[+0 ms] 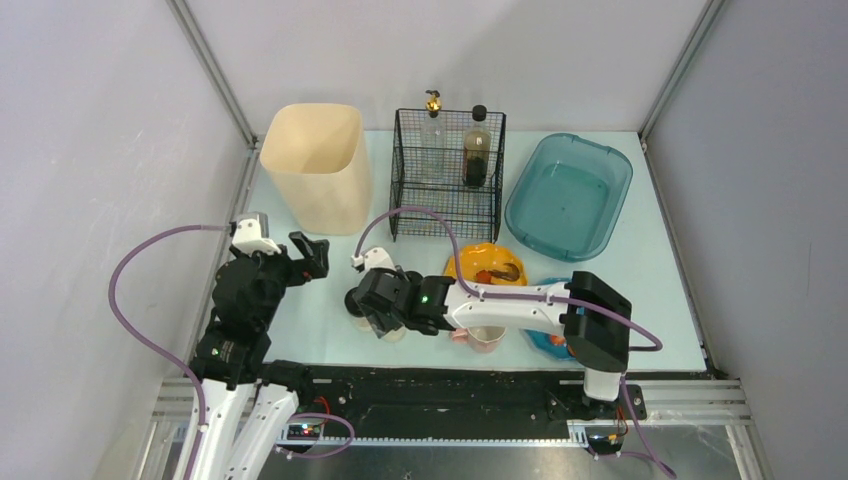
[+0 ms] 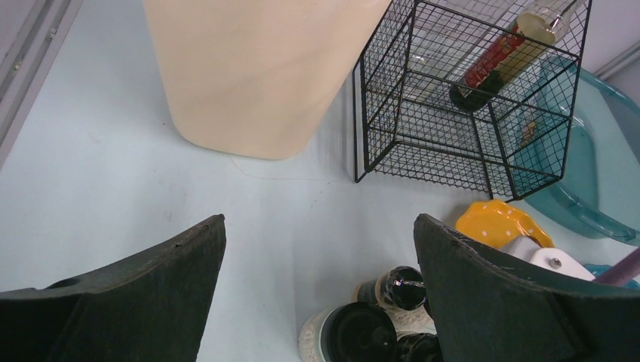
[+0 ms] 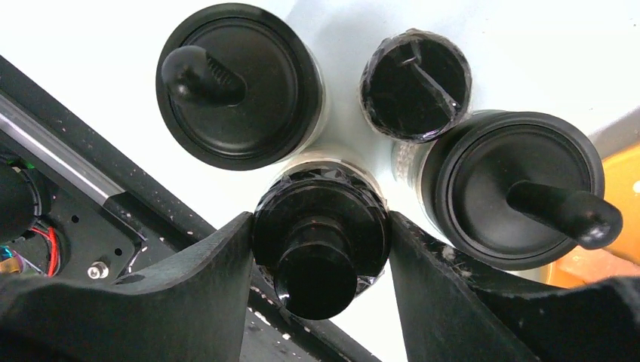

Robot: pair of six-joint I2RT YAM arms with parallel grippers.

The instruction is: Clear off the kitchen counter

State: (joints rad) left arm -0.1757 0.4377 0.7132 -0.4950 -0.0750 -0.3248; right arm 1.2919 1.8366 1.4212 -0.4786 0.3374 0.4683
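The wire basket's empty near section [image 1: 416, 212] lies outward of my gripper, so next my right gripper should rise, move outward and lower the bottle into that section, then release it.
The pale mint-blue kitchen counter [image 1: 660, 270] carries a cluster of black-capped seasoning bottles [image 1: 392, 333] near its front edge. My right gripper [image 1: 372, 322] reaches left over the cluster. In the right wrist view it [image 3: 321, 226] is shut on one black-capped bottle [image 3: 321, 249], with three other bottles [image 3: 238, 83] standing close around. My left gripper [image 1: 310, 255] is open and empty, above the counter left of the cluster. In the left wrist view it [image 2: 318, 222] looks down on bare counter with the bottles [image 2: 355, 332] at the lower right.
A beige bin [image 1: 315, 165] stands at the back left. A black wire basket [image 1: 445, 215] holds two bottles. A teal tub [image 1: 568, 195] sits at the back right. A yellow plate [image 1: 485, 265], a pink cup [image 1: 485, 338] and a blue item [image 1: 548, 342] lie under my right arm.
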